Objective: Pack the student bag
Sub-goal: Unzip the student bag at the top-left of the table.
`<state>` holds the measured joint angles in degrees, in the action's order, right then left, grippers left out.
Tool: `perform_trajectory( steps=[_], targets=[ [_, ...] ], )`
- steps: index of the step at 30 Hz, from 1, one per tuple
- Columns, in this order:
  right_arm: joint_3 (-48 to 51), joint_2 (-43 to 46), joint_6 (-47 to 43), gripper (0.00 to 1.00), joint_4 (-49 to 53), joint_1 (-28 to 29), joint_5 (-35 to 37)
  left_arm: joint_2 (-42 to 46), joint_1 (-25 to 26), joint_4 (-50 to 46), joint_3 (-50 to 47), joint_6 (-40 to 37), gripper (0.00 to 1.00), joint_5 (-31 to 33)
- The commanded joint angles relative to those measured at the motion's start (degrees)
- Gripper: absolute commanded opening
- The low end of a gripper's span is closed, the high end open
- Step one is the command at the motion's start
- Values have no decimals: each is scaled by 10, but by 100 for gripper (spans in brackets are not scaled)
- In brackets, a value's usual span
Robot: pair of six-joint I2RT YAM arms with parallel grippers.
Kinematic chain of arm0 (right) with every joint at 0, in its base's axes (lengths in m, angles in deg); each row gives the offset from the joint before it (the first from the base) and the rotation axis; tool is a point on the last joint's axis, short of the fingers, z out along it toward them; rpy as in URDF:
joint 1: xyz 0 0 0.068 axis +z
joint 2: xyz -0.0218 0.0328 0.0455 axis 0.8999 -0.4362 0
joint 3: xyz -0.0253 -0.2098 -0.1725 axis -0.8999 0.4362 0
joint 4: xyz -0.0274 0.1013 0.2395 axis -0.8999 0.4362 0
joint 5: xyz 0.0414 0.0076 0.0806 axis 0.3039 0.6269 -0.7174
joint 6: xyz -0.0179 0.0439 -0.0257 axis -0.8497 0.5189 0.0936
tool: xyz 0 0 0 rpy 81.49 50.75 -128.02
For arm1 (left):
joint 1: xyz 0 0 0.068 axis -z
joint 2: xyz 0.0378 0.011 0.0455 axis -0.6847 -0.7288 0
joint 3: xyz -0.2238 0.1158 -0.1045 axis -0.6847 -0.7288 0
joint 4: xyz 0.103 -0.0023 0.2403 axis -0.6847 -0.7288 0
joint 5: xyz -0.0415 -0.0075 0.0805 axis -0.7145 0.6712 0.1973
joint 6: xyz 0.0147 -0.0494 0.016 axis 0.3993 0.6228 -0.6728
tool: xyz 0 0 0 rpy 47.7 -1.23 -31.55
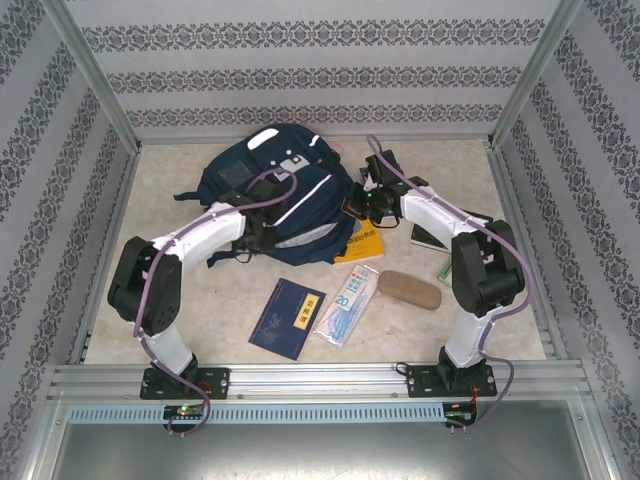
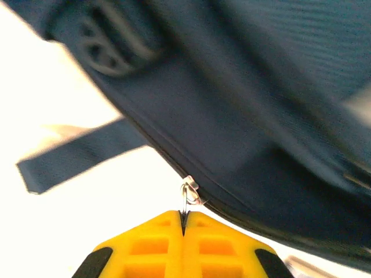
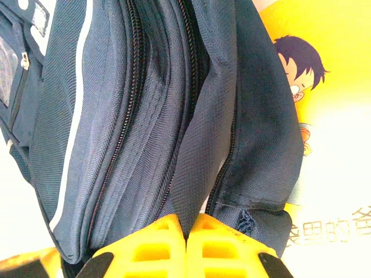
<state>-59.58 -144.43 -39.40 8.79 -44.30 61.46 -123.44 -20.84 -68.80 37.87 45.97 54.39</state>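
My left gripper carries the zipper pull along the bag's seam past the black buckle next, since the seam runs that way.
The student bag (image 1: pixel 310 200), navy with white stripes, lies at the back middle of the table. My left gripper (image 1: pixel 262 232) is at its near left edge. In the left wrist view it (image 2: pixel 184 223) is shut on a small metal zipper pull (image 2: pixel 188 194) on the bag's seam (image 2: pixel 261 116). My right gripper (image 1: pixel 352 205) is at the bag's right side. In the right wrist view it (image 3: pixel 186 225) is shut on a fold of the bag's navy fabric (image 3: pixel 200 150), between two zipper lines.
A yellow picture book (image 1: pixel 362 245) (image 3: pixel 330 87) lies partly under the bag's right edge. In front lie a dark blue booklet (image 1: pixel 288 318), a clear packet (image 1: pixel 347 303) and a brown oval case (image 1: pixel 409 289). Another book (image 1: pixel 430 238) lies under my right forearm. Patterned walls enclose the table.
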Motion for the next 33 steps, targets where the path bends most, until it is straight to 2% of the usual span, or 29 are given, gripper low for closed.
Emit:
perform_trajectory(
  steps=[1, 7, 11, 17, 23, 29, 31, 32, 33],
  targets=[
    [-11, 28, -29, 0, 14, -11, 14, -33, -53, -59, 19, -37, 0, 87],
    [-9, 32, -35, 0, 15, -15, 6, -103, -131, -57, 94, -29, 0, 106],
    [-22, 21, -39, 0, 16, -21, 0, -100, -157, -63, 98, -16, 0, 98],
    [-100, -29, -47, 0, 18, -15, -16, -11, -157, -66, 12, 17, 0, 86],
    [-220, -110, -48, 0, 34, 0, -23, 101, -155, -93, -82, 55, 0, 71],
    [-355, -209, -59, 0, 75, 20, -38, 174, -139, -74, -113, 63, 0, -1],
    [-395, -236, -65, 0, 89, 21, -50, 181, -130, -66, -107, 67, 6, -19],
    [-410, -243, -67, 3, 99, 21, -52, 182, -126, -66, -102, 69, 14, -24],
    [-419, -246, -69, 12, 107, 21, -54, 181, -121, -67, -95, 70, 26, -29]
  ],
)
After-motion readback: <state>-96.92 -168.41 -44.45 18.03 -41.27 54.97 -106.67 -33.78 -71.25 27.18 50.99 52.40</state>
